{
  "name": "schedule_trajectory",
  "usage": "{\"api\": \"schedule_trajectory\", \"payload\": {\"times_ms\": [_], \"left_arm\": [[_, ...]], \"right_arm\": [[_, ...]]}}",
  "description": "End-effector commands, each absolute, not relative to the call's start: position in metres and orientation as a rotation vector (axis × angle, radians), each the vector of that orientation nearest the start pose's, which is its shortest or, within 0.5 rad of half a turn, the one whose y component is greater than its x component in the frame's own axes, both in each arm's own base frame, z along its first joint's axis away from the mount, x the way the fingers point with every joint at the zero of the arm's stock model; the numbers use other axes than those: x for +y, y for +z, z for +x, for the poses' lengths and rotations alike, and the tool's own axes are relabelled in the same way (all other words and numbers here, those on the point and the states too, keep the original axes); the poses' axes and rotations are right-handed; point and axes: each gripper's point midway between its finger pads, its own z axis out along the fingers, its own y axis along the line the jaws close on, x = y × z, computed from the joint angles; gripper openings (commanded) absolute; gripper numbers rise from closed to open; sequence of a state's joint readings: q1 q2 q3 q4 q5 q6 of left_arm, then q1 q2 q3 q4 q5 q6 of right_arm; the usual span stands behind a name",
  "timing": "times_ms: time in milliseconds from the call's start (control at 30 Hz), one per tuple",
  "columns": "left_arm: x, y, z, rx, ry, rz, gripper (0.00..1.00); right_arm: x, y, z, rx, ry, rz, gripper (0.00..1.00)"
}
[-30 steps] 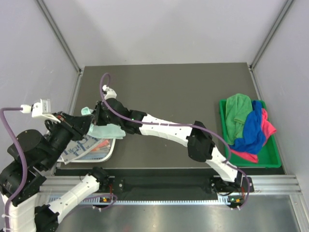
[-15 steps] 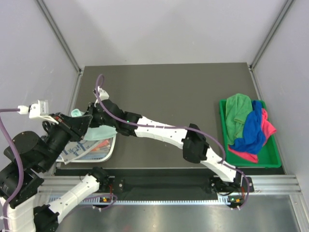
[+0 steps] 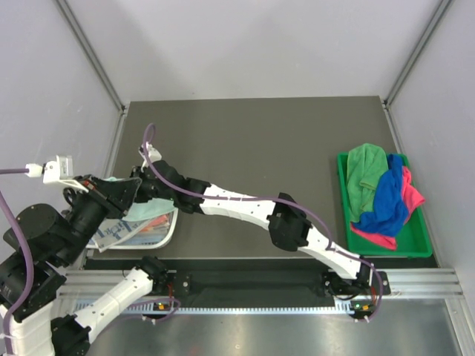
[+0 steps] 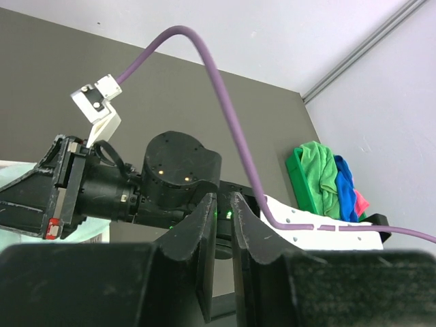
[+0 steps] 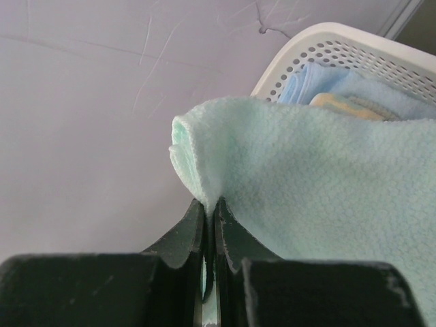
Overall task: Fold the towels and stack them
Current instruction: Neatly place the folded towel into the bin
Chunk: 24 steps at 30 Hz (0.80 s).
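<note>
My right gripper moves down slightly and back toward the basket's near rim (image 3: 133, 245) next, since the pale mint towel already drapes over the basket.
My right gripper (image 5: 210, 208) is shut on an edge of the pale mint towel (image 5: 313, 204), which hangs over the white mesh basket (image 5: 327, 48). In the top view the right gripper (image 3: 139, 191) reaches far left and the mint towel (image 3: 152, 208) drapes over the basket (image 3: 169, 233). A light blue folded towel (image 5: 381, 95) lies in the basket. My left gripper (image 4: 226, 197) is shut and empty, raised beside the right wrist; in the top view the left gripper (image 3: 128, 190) overlaps the right one. Green (image 3: 367, 167), blue (image 3: 386, 200) and coral pink (image 3: 413, 197) towels lie heaped at the right.
The green plastic bin (image 3: 415, 249) holding the heap stands at the table's right edge. The basket sits at the front left corner with a patterned folded towel (image 3: 122, 231) in it. The right arm stretches across the front half of the table. Grey walls enclose the sides.
The right arm has carried the mint towel leftward, over the basket. The left arm has drawn back slightly to the left.
</note>
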State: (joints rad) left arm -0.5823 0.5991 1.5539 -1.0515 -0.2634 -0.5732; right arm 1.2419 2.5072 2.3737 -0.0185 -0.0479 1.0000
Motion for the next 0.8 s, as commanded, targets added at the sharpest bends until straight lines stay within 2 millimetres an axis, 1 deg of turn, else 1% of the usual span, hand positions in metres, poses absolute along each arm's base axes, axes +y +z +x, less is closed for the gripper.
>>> {"api": "schedule_trajectory", "payload": {"times_ms": [0, 67, 100, 167, 267, 367, 400, 600, 733, 767], "left_arm": [[-0.057, 0.440, 0.127, 1.681, -0.662, -0.182, 0.19], [-0.057, 0.440, 0.127, 1.679, -0.664, -0.186, 0.20], [-0.057, 0.439, 0.128, 1.682, -0.661, -0.187, 0.20], [-0.057, 0.439, 0.128, 1.679, -0.665, -0.190, 0.20], [-0.059, 0.437, 0.129, 1.685, -0.665, -0.187, 0.20], [-0.059, 0.437, 0.129, 1.684, -0.670, -0.195, 0.21], [-0.059, 0.437, 0.129, 1.682, -0.673, -0.195, 0.21], [-0.059, 0.434, 0.130, 1.689, -0.668, -0.195, 0.20], [-0.060, 0.432, 0.130, 1.689, -0.668, -0.196, 0.21], [-0.060, 0.432, 0.130, 1.689, -0.668, -0.195, 0.20]], "right_arm": [[0.713, 0.278, 0.170, 1.904, 1.772, -0.310, 0.00], [0.715, 0.277, 0.169, 1.901, 1.798, -0.310, 0.00], [0.718, 0.268, 0.166, 1.919, 1.800, -0.319, 0.00], [0.719, 0.265, 0.165, 1.930, 1.811, -0.316, 0.03], [0.722, 0.253, 0.163, 1.953, 1.808, -0.321, 0.04], [0.723, 0.251, 0.160, 1.962, 1.824, -0.319, 0.04], [0.723, 0.247, 0.160, 1.972, 1.820, -0.319, 0.04], [0.727, 0.243, 0.150, 1.978, 1.836, -0.327, 0.04], [0.729, 0.234, 0.147, 1.998, 1.839, -0.331, 0.05], [0.730, 0.229, 0.147, 2.011, 1.841, -0.332, 0.05]]}}
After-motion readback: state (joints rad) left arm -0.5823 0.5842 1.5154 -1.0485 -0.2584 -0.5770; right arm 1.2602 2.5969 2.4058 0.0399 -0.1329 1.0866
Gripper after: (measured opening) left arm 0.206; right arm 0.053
